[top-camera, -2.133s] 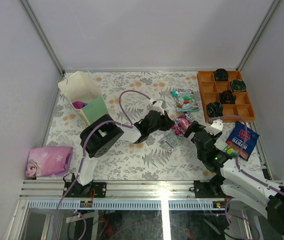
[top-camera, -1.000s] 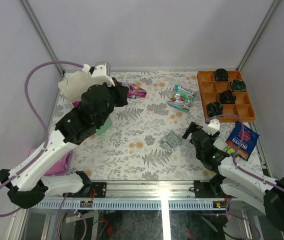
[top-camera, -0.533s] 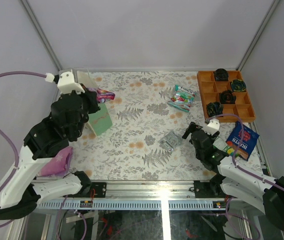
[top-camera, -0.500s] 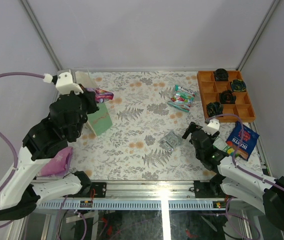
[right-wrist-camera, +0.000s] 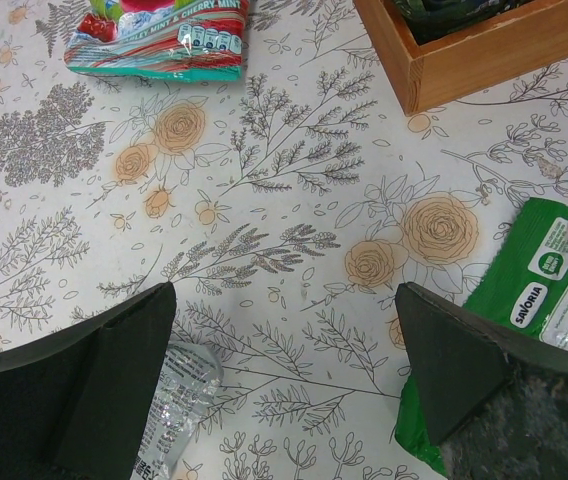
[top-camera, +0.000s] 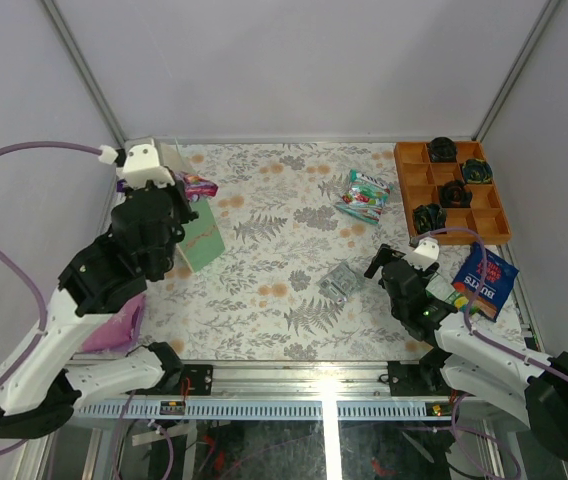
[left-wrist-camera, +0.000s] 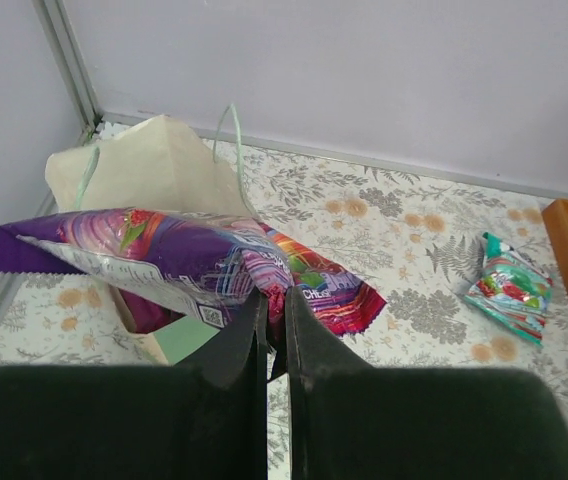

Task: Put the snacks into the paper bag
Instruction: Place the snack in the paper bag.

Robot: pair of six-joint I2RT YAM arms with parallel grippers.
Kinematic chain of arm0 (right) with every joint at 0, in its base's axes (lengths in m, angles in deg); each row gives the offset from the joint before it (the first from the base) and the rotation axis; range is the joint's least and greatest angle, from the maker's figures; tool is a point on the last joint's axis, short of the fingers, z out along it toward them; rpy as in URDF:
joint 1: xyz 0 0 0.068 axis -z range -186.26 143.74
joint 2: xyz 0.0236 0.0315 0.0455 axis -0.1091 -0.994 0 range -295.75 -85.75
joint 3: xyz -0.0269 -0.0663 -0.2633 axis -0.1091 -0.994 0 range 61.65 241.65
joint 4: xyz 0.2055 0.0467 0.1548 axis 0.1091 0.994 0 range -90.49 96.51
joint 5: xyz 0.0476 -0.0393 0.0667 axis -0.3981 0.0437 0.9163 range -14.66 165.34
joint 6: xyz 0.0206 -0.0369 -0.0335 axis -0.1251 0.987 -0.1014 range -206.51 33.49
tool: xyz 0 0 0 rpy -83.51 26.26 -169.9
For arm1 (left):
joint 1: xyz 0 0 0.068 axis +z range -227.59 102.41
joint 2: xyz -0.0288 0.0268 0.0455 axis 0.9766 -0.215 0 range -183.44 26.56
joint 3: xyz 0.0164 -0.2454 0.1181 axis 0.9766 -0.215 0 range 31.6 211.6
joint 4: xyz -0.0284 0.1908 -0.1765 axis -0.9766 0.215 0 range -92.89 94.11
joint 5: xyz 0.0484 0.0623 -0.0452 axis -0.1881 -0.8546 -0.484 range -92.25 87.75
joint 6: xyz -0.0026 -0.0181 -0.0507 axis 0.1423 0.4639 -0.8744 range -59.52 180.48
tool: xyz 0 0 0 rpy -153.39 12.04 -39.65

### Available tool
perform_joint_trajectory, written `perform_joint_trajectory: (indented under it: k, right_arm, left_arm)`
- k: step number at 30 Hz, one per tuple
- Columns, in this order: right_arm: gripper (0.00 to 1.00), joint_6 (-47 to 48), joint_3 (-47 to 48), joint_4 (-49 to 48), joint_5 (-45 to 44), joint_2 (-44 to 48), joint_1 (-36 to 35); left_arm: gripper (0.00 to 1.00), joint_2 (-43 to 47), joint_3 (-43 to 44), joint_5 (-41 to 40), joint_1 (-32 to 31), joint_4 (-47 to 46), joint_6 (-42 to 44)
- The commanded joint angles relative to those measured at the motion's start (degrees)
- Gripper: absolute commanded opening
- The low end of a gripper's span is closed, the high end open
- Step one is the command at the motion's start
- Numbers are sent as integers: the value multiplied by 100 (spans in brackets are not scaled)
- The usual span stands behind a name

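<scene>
My left gripper should next lower the magenta snack packet, still above the bag's rim, toward the paper bag's opening (left-wrist-camera: 150, 312) and release it there.
My left gripper (left-wrist-camera: 275, 305) is shut on a magenta snack packet (left-wrist-camera: 194, 262) and holds it in the air over the mouth of the paper bag (left-wrist-camera: 154, 170). From above, the packet (top-camera: 196, 186) hangs at the bag's (top-camera: 200, 240) right upper edge; a magenta item shows inside the bag. The right gripper (right-wrist-camera: 284, 350) stands open and low over the cloth with nothing between its fingers. A silver wrapper (right-wrist-camera: 174, 395) lies by its left finger and a green packet (right-wrist-camera: 554, 300) by its right finger. A green-red sweets bag (top-camera: 366, 195) and a blue BURTS bag (top-camera: 486, 280) lie on the table.
An orange compartment tray (top-camera: 401, 190) with dark round objects stands at the back right. A flat pink cartoon-girl item (top-camera: 114, 325) lies at the front left under my left arm. White walls enclose the table on three sides.
My left arm has carried the magenta packet left from the table's middle back to above the paper bag. The right arm has not moved.
</scene>
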Motion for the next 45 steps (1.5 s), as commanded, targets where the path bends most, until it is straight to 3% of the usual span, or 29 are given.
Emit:
perform_joint_trajectory:
  k: [1,6,18,27,30,32,45]
  right_arm:
    - [99,-53,233,-181,-43,15,-43]
    - [99,-56,229,-189,-38,33,-47]
    - [99,-57,239,-177,-34,16,-47]
    - [99,-48,280,-178,-5,-74,-46]
    - [99,-49,286,-164,-2,-72,-47]
    - [99,-48,278,-163,-3,-64,-47]
    - [99,-48,288,-176,15,-92,-47]
  left_arm:
    - [0,-242,35,-268,78,-898,620]
    - [0,-549,72,-166,406,-952,894]
    - [0,-783,-654,1413,1943,-1148,741]
    - [1,-970,-1221,1878,2429,-1361,539]
    - [6,-974,-1332,1865,2471,-1389,478]
    - [22,-949,-1349,1803,2481,-1370,420]
    - [32,-577,-1048,1797,2479,-1113,128]
